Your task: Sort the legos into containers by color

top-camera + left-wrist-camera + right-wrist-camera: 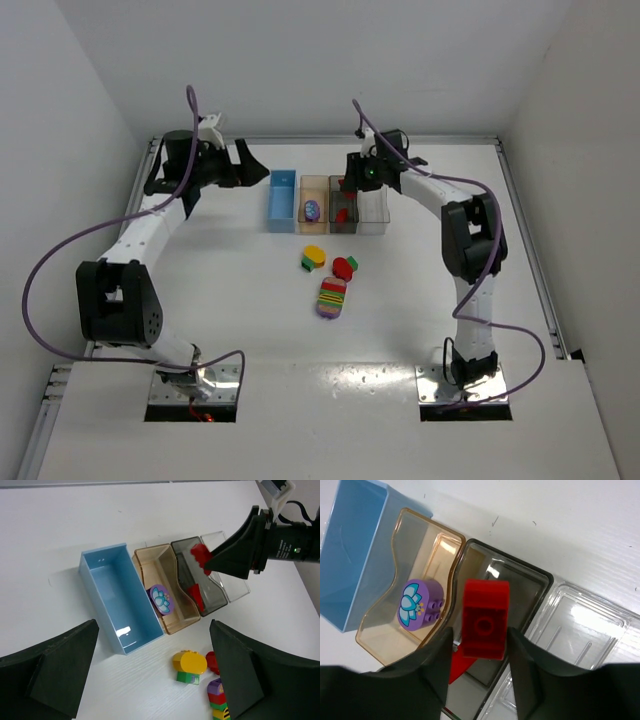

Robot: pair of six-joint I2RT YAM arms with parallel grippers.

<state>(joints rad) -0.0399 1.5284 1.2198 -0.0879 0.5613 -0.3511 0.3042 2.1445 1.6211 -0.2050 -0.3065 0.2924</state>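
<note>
The green end of the yellow-green clump [188,678] sticks out free, so I will bring my left gripper back, rightward in the top view and down onto it.
My right gripper [348,185] is opening to let go of a red brick [485,617] above the dark grey bin [530,587], which has another red piece [457,667] inside. The tan bin [415,540] holds a purple brick [417,611]. The blue bin [282,200] and the clear bin [600,625] look empty. My left gripper [252,165] is open and empty, left of and above the blue bin. On the table lie a yellow-green clump [314,258], a red-green clump [346,266] and a multicoloured stack [332,297].
The four bins stand side by side at the back middle of the table. The loose clumps lie just in front of them. A raised rail [525,240] runs along the table's sides and back, with white walls around.
</note>
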